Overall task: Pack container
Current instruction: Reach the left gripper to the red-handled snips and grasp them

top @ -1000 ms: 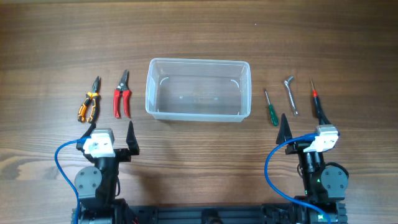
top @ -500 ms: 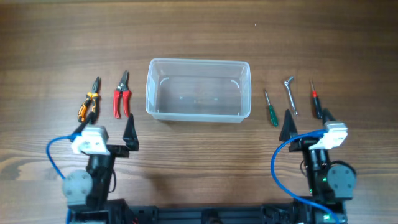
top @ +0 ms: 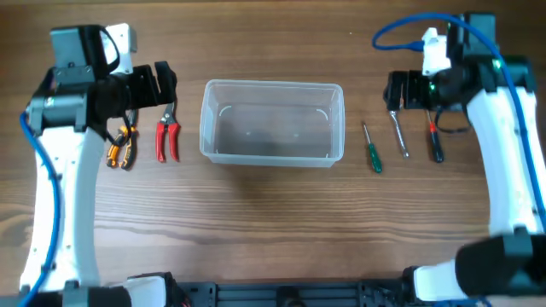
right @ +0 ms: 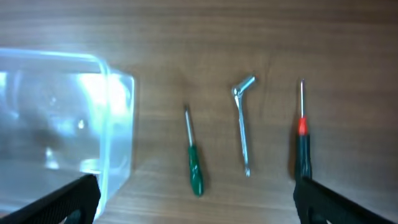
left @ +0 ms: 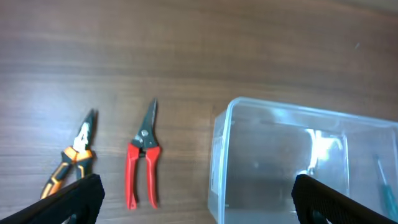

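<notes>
The open left gripper moves down onto the cutters' red handle nearer the container next, since bare wood beside that handle leaves room for a finger's end.
The clear plastic container point(top: 271, 84) stands empty at the table's middle. It also shows in the left wrist view point(left: 219, 155) and the right wrist view point(right: 106, 112). My left gripper point(top: 157, 85) is open and empty, held above the red cutters point(top: 167, 141) point(left: 143, 163) and the orange-black pliers point(top: 119, 151) point(left: 69, 160). My right gripper point(top: 401, 89) is open and empty, held above a green screwdriver point(top: 372, 150) point(right: 194, 162), a bent silver key point(top: 398, 132) point(right: 243, 124) and a red-black screwdriver point(top: 435, 141) point(right: 303, 146). Both grippers' fingertips frame their wrist views, left point(left: 199, 205) and right point(right: 196, 208).
The tools lie on bare wooden table, two left of the container and three right of it. Blue cables loop off both arms.
Both arms have lifted from the table's front edge and reached to the far side, the left over the pliers and cutters, the right over the screwdrivers. The tools and container have not moved.
</notes>
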Controlling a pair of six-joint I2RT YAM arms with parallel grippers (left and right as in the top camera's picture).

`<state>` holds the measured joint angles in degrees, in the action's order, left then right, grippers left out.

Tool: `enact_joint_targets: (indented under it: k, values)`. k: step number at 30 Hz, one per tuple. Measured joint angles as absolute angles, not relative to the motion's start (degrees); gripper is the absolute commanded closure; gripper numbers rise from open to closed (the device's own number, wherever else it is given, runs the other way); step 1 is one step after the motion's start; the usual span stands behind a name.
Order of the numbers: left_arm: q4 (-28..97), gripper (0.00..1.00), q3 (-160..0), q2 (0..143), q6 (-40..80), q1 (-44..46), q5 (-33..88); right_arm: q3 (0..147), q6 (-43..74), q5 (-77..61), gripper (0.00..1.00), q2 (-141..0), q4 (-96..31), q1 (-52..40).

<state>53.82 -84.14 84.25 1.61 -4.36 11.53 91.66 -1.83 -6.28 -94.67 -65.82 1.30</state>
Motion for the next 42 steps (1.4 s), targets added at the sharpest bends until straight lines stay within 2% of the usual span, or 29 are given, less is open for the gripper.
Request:
enact_joint_targets:
  k: [8,9,11,13,14,15,19,24,30,40,41,42]
  values:
    - [57.67,0.0,-84.68,89.82,0.69,-4.36,5.17,92.84,-2.24,-3.14,0.0,-96.88,-66.48,1.3]
    - [58.19,0.04,-84.79,92.88,0.67,-4.36,4.51,92.84,-2.24,-2.74,0.0,-96.88,-66.61,1.3]
    - [59.05,0.17,-84.88,100.49,0.56,-4.36,3.92,92.84,-2.44,-2.46,0.0,-96.88,-67.05,1.3]
    - [59.75,0.44,-84.86,105.67,0.05,-4.36,4.12,92.84,-3.49,-2.26,0.0,-96.88,-67.81,1.3]
    - [59.88,0.54,-84.86,107.83,0.01,-4.36,4.23,92.84,-3.79,-2.26,0.0,-96.88,-68.03,1.3]
    - [60.03,0.57,-84.88,108.88,0.05,-4.36,4.34,92.84,-4.03,-2.26,0.0,-96.88,-68.16,1.3]
    - [60.51,0.62,-84.88,111.83,-0.12,-4.36,4.36,92.84,-4.43,-2.11,0.0,-96.88,-68.25,1.3]
    - [59.07,0.57,-83.68,112.44,-0.21,-4.36,4.36,92.84,-4.43,-1.85,0.0,-96.88,-68.31,1.3]
    - [50.96,0.54,-72.44,112.68,0.67,-4.36,4.36,92.84,-4.43,-1.85,0.0,-96.88,-68.38,1.3]
    - [43.92,0.48,-71.83,112.68,1.43,-4.36,4.36,92.84,-4.43,-1.87,0.0,-96.88,-69.76,1.3]
    - [43.4,0.5,-71.81,112.68,1.45,-4.36,4.36,92.84,-4.43,-1.85,0.0,-96.88,-69.87,1.3]
    - [42.65,0.58,-71.81,112.68,1.54,-4.36,4.38,92.84,-4.43,-1.87,0.0,-96.88,-69.87,1.3]
